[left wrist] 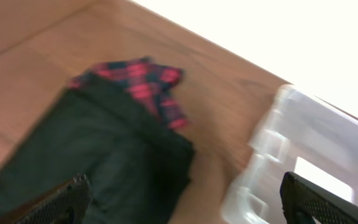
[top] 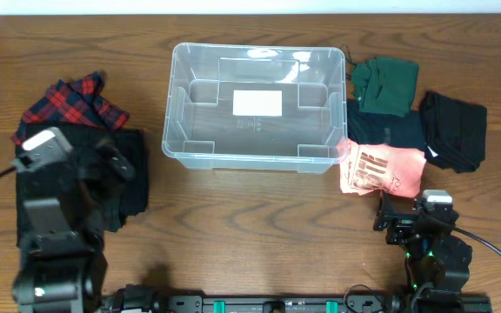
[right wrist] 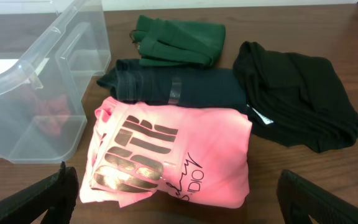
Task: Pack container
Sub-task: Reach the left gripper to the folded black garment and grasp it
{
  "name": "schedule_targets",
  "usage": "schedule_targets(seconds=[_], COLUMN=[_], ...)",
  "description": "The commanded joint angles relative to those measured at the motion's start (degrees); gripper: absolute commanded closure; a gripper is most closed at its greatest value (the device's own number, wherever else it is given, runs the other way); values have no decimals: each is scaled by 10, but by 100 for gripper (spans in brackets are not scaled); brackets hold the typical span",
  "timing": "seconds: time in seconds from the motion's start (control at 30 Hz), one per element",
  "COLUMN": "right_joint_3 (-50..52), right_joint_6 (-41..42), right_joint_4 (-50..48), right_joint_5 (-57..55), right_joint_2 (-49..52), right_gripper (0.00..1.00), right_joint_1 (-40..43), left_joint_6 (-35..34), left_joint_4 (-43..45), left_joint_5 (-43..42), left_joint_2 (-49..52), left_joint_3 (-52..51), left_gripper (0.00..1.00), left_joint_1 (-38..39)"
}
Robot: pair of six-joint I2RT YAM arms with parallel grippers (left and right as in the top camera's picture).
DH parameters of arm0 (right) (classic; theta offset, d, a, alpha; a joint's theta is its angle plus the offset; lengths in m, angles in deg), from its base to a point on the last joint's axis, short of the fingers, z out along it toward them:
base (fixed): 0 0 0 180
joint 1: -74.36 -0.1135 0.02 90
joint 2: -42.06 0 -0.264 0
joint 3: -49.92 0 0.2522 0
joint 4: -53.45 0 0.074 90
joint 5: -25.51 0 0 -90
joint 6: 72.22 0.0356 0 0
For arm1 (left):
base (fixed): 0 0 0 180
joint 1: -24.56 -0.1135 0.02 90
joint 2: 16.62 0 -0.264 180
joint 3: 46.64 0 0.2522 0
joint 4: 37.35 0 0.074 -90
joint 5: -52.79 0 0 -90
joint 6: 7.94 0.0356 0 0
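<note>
My left gripper should swing left in the overhead view and down onto the black garment's edge farthest from the container (top: 174,104), which borders empty table.
The clear plastic container (top: 174,104) stands at the table's middle back with a white label (top: 257,103) on its base; nothing is inside. Its corner shows in the left wrist view (left wrist: 272,168) and its side in the right wrist view (right wrist: 36,93). My left gripper (left wrist: 185,202) is open and empty above a folded black garment (top: 133,183), which also shows in the left wrist view (left wrist: 104,162), with a red plaid garment (top: 72,100) behind it. My right gripper (right wrist: 179,199) is open and empty just in front of a folded pink shirt (right wrist: 173,155).
Right of the container lie a green garment (top: 388,85), a dark navy garment (top: 385,130) and a black garment (top: 452,129). The pink shirt (top: 383,169) touches the container's front right corner. The table's front edge carries the arm bases.
</note>
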Motion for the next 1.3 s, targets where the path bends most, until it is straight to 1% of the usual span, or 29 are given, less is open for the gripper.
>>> schedule_targets(seconds=[0.0, 0.07, 0.27, 0.3, 0.4, 0.5, 0.57, 0.6, 0.7, 0.77, 0.83, 0.87, 0.9, 0.93, 0.97, 1.07, 1.2, 1.27], right_joint_3=[2, 2, 2, 2, 2, 2, 2, 2, 2, 2, 2, 2, 2, 2, 2, 2, 2, 2], right_joint_6=[4, 4, 4, 4, 4, 4, 4, 4, 4, 4, 4, 4, 4, 4, 4, 4, 4, 4], right_joint_4=[0, 0, 0, 0, 0, 0, 0, 0, 0, 0, 0, 0, 0, 0, 0, 0, 0, 0], right_joint_5=[0, 0, 0, 0, 0, 0, 0, 0, 0, 0, 0, 0, 0, 0, 0, 0, 0, 0], right_joint_2=[-3, -3, -3, -3, -3, -3, -3, -3, -3, -3, -3, -3, -3, -3, -3, -3, -3, -3], right_gripper=[1, 1, 1, 1, 1, 1, 1, 1, 1, 1, 1, 1, 1, 1, 1, 1, 1, 1], right_joint_1=[-5, -5, -5, -5, -5, -5, -5, -5, -5, -5, -5, -5, -5, -5, -5, -5, -5, -5], left_joint_6=[-7, -7, 25, 34, 57, 61, 79, 99, 177, 224, 289, 309, 322, 342, 351, 354, 356, 383], left_joint_4=[-31, -54, -64, -64, -59, -48, -32, -23, -17, -24, -32, -34, -36, -36, -39, -40, 2, 29], left_joint_5=[25, 10, -153, -185, -278, -325, -351, -368, -413, -447, -489, -502, -507, -503, -494, -436, -442, -442], left_joint_2=[43, 70, 152, 168, 221, 271, 304, 324, 367, 402, 437, 453, 467, 484, 493, 516, 524, 525], left_joint_3=[52, 72, 87, 87, 87, 87, 87, 87, 87, 87, 87, 87, 87, 87, 87, 87, 87, 87], left_gripper=[2, 2, 2, 0, 8, 8, 11, 11, 10, 1, 0, 0, 1, 10, 16, 16, 14, 16], left_joint_1=[-67, -121, -319, -352, -452, -529, -572, -592, -620, -629, -630, -630, -630, -631, -632, -640, -654, -654])
